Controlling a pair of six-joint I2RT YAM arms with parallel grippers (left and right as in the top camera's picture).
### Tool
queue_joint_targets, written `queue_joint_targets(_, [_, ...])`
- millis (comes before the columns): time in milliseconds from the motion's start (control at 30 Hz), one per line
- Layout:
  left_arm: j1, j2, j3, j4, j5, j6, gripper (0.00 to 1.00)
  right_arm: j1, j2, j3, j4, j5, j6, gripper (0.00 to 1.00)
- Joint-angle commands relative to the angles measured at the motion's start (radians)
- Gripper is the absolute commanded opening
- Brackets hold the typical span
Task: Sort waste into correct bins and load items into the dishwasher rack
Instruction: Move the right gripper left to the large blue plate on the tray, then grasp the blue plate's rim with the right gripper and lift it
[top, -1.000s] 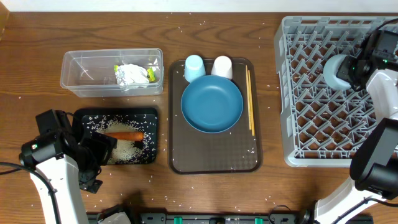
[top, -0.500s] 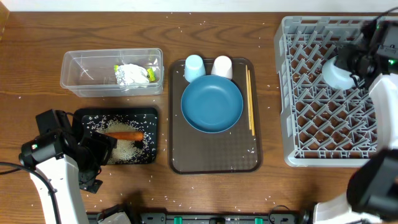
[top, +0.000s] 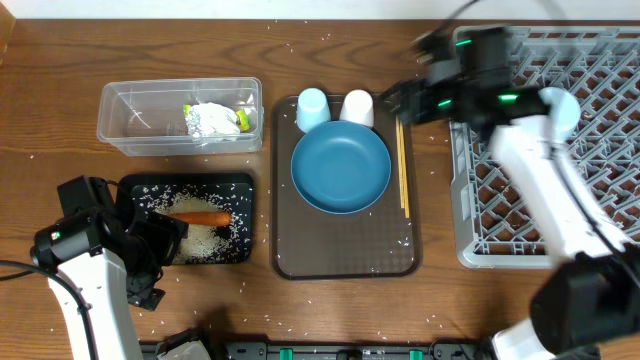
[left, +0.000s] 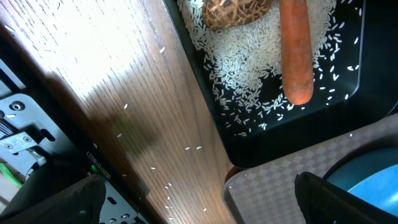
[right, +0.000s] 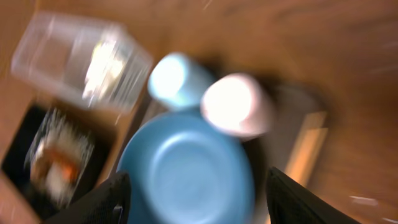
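Observation:
My right gripper moves across the dark-blue plate and down onto its clear rim facing the black tray next, since cups crowd the plate's far edge.
My right gripper hangs open and empty over the brown tray's upper right. Under it lie the dark-blue plate, the light-blue cup, the white cup and the chopsticks. The light-blue bowl sits in the grey dishwasher rack. My left gripper stands open at the black tray, which holds the carrot, a brown lump and rice. The wrapper lies in the clear tub.
The brown serving tray lies between the bins and the rack. Loose rice grains dot the wooden table. The right arm's white link crosses over the rack's left half. The right wrist view is motion-blurred.
My right gripper has opened, left the light-blue bowl in the rack and swung left to above the brown tray. The left arm has not moved.

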Motion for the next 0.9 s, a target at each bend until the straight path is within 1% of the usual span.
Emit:
queue_joint_targets(0, [0.005,0.002,0.0,-0.003,-0.01,-0.012,0.98,0.138,0.06,0.001,-0.013,-0.023,-0.071,0.65])
queue_joint_targets(67, [0.005,0.002,0.0,-0.003,-0.01,-0.012,0.98,0.209,0.097,0.001,-0.014,0.008,-0.073,0.65])
queue_joint_targets(133, [0.005,0.002,0.0,-0.003,-0.01,-0.012,0.98,0.285,0.141,0.001,-0.019,0.087,-0.072,0.65])
queue_joint_targets(267, [0.005,0.002,0.0,-0.003,-0.01,-0.012,0.98,0.394,0.214,0.001,-0.033,0.232,-0.055,0.64])
queue_joint_targets(367, [0.005,0.002,0.0,-0.003,-0.01,-0.012,0.98,0.455,0.246,0.001,-0.032,0.243,-0.05,0.63])
queue_joint_targets(500, [0.005,0.002,0.0,-0.003,-0.01,-0.012,0.98,0.499,0.249,0.001,-0.033,0.251,-0.049,0.59])
queue_joint_targets(667, [0.005,0.002,0.0,-0.003,-0.01,-0.012,0.98,0.541,0.258,-0.003,-0.034,0.388,0.016,0.58])
queue_joint_targets(767, [0.005,0.002,0.0,-0.003,-0.01,-0.012,0.98,0.553,0.28,-0.003,-0.034,0.435,0.026,0.58])
queue_joint_targets(867, [0.005,0.002,0.0,-0.003,-0.01,-0.012,0.98,0.556,0.309,-0.003,-0.032,0.437,0.044,0.54])
